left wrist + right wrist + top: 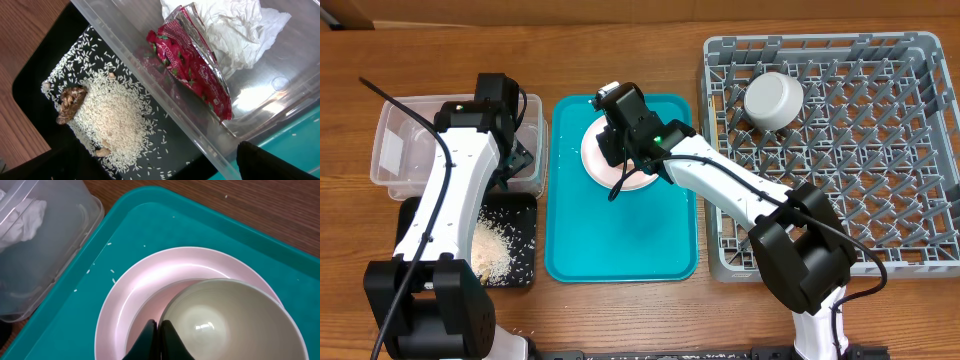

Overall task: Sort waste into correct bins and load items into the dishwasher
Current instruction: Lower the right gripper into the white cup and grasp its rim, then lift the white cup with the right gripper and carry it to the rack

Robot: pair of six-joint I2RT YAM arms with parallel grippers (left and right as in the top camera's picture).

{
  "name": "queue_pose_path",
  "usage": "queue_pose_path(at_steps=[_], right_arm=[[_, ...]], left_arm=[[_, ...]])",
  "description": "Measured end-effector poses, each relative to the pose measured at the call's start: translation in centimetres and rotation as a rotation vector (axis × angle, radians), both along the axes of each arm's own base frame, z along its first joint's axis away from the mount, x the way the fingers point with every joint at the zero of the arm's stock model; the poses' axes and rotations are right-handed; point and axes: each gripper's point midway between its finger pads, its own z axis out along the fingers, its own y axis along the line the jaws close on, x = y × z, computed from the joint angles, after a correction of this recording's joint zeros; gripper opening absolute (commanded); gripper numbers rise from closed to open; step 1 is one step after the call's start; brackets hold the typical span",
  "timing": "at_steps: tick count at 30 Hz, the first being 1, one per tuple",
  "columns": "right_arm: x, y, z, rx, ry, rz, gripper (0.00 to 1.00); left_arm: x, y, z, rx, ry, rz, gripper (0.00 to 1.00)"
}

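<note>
The pegs lie to my right gripper's right in the overhead view. So it will next lift, then carry the cup down onto rack wires (pixel 763 153) beside the white bowl.
In the right wrist view a small cream cup (pixel 230 325) is inside a pink bowl on a pale pink plate (pixel 130 295) on the teal tray. My right gripper (pixel 156 330) is shut on the cup's left rim, one finger inside and one outside. From overhead, the right gripper (pixel 617 150) covers most of the plate (pixel 592 155). My left gripper (pixel 165 170) hangs open above the edge between the clear tub (pixel 260 95) and the black tray (pixel 200 145). The tub holds a red wrapper (pixel 192 65) and a white napkin (pixel 230 30). Rice (pixel 115 115) with a brown scrap (pixel 71 102) lies in the black tray.
The teal tray (pixel 620 240) lies mid-table between the clear tub (pixel 395 140) with the black tray (pixel 525 215) on the left and the grey dish rack (pixel 860 180) on the right. A white bowl (pixel 774 100) sits upside down in the rack's far left corner.
</note>
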Motion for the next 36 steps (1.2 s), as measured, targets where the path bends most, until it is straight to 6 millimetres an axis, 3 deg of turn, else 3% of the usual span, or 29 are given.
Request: queue_pose_path(at_steps=[7,12,17,19,23,27,32,36], right_arm=[[0.4,-0.8,0.5,-0.036,-0.029,-0.023,0.04],[0.0,-1.5,2.2,-0.053,-0.050,-0.014,0.04],[-0.6,-2.2,6.2,-0.032,-0.094,-0.016,0.04],[-1.5,-3.1,9.1,-0.009,-0.110,-0.028,0.04],[-3.7,-6.5,13.8,0.032,-0.088,-0.100,0.04],[-4.9,-10.9,16.2,0.080,-0.025,-0.184,0.04],[-5.8,-15.6,16.0,0.166,0.145,-0.264,0.04],[-6.1,-17.9,15.6,0.261,0.265,-0.301,0.04]], left_arm=[[0.0,0.0,0.0,0.000,0.000,0.000,1.00],[0.0,0.0,0.0,0.000,0.000,0.000,1.00],[0.0,0.0,0.0,0.000,0.000,0.000,1.00],[0.0,0.0,0.0,0.000,0.000,0.000,1.00],[0.0,0.0,0.0,0.000,0.000,0.000,1.00],[0.0,0.0,0.0,0.000,0.000,0.000,1.00],[0.0,0.0,0.0,0.000,0.000,0.000,1.00],[0.0,0.0,0.0,0.000,0.000,0.000,1.00]])
